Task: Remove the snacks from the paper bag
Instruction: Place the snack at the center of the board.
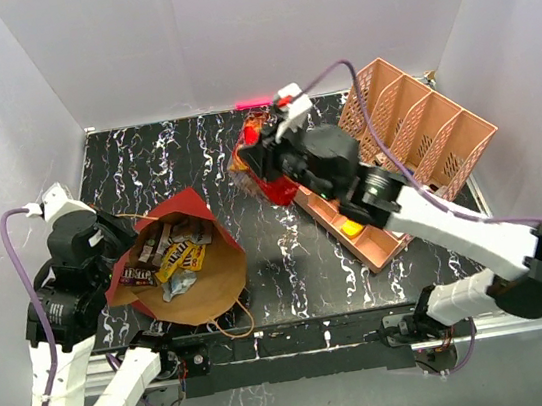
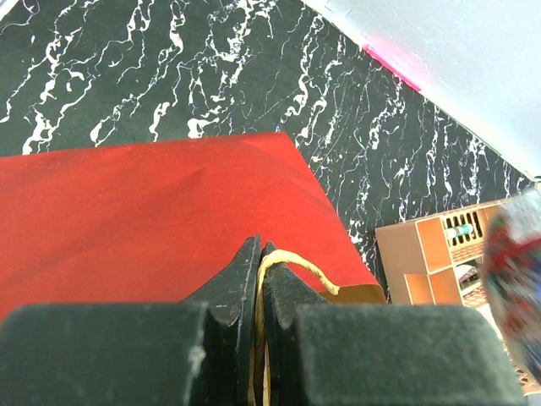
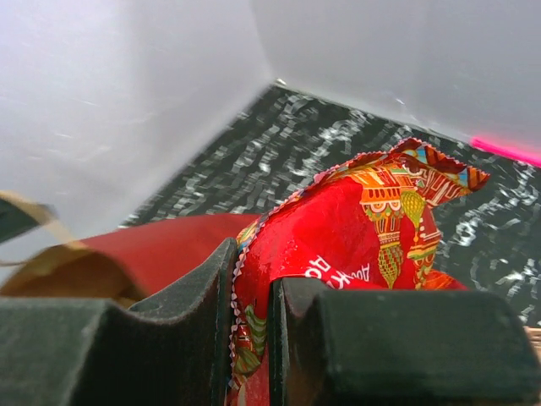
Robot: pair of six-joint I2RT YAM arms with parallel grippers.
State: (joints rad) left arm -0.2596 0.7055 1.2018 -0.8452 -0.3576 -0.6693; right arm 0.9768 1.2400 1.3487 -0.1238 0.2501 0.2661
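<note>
The table is empty before the pink tape. My right gripper will move outward, tip downward and bring the red-orange chip bag down there.
The red paper bag (image 1: 176, 210) lies open at the left of the table, its kraft inside facing up. Several yellow, brown and purple candy packets (image 1: 176, 260) lie inside it. My left gripper (image 1: 118, 241) is shut on the bag's thin looped handle (image 2: 297, 270) at the bag's left edge; in the left wrist view (image 2: 260, 250) the cord runs between the closed fingers above the red paper (image 2: 152, 203). My right gripper (image 1: 280, 161) is shut on the red-orange chip bag (image 1: 247, 156), held outside the paper bag over the back middle. The right wrist view (image 3: 252, 279) shows the chip bag's crinkled edge (image 3: 355, 228) pinched.
A peach lattice organizer (image 1: 422, 126) stands at the back right, with a long tray holding a small yellow block (image 1: 353, 229) in front of it. Pink tape (image 1: 255, 101) marks the back wall's foot. White walls close in the table on three sides.
</note>
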